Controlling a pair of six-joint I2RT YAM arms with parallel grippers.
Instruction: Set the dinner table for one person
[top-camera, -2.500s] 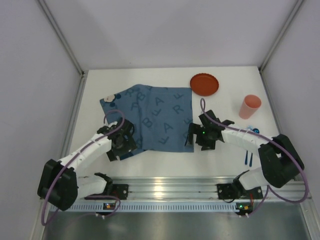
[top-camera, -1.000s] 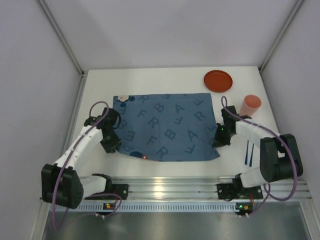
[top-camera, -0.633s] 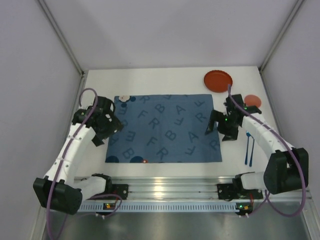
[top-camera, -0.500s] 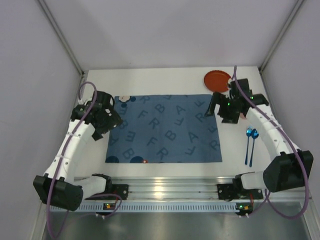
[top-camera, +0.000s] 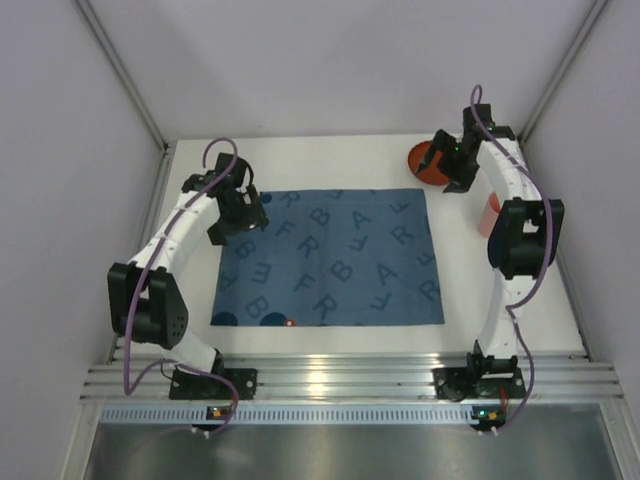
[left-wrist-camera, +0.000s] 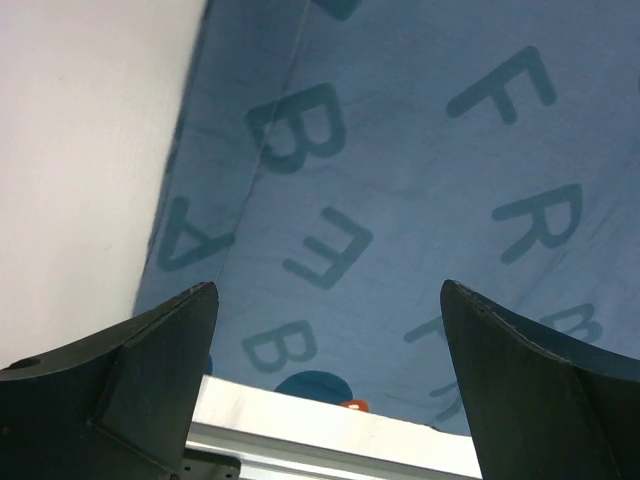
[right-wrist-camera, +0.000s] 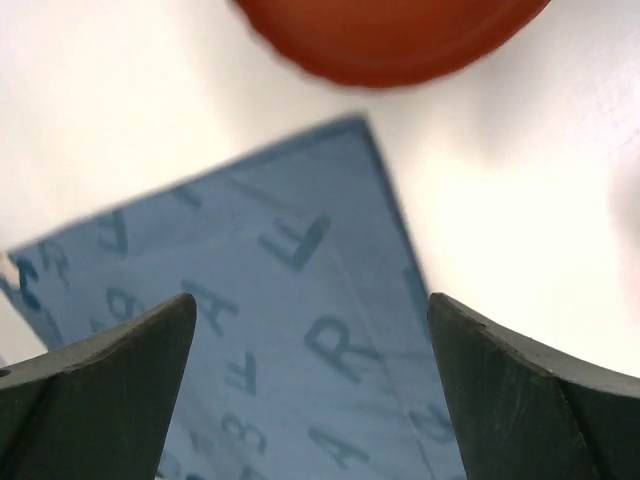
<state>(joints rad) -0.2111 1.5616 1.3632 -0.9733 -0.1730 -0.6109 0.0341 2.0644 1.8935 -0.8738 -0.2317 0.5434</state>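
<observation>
The mat (top-camera: 330, 258) is flat and the red plate (top-camera: 422, 160) is beyond its corner, so I will next lower my right gripper outward, onto the plate's rim on the cup's side.
The blue letter-printed mat (top-camera: 330, 258) lies spread flat on the white dinner table (top-camera: 330, 160). My left gripper (top-camera: 238, 218) hovers over the mat's far left corner, open and empty; its wrist view shows the mat (left-wrist-camera: 380, 170) below the gripper (left-wrist-camera: 330, 400). My right gripper (top-camera: 447, 170) hovers beside the red plate (top-camera: 422, 160) at the far right, open and empty. The right wrist view shows the plate (right-wrist-camera: 390, 35), the mat's far right corner (right-wrist-camera: 280, 330) and the open gripper (right-wrist-camera: 310, 400). A pink cup (top-camera: 487, 216) stands partly hidden behind the right arm.
The aluminium rail (top-camera: 340, 375) runs along the near edge and also shows in the left wrist view (left-wrist-camera: 330, 435). Grey walls close in the table on three sides. The right arm stretches along the table's right side and covers the area near the cup.
The crumpled mat has been pulled out flat and let go. Both grippers have lifted and moved away: the left to the mat's far left corner, the right up to the red plate.
</observation>
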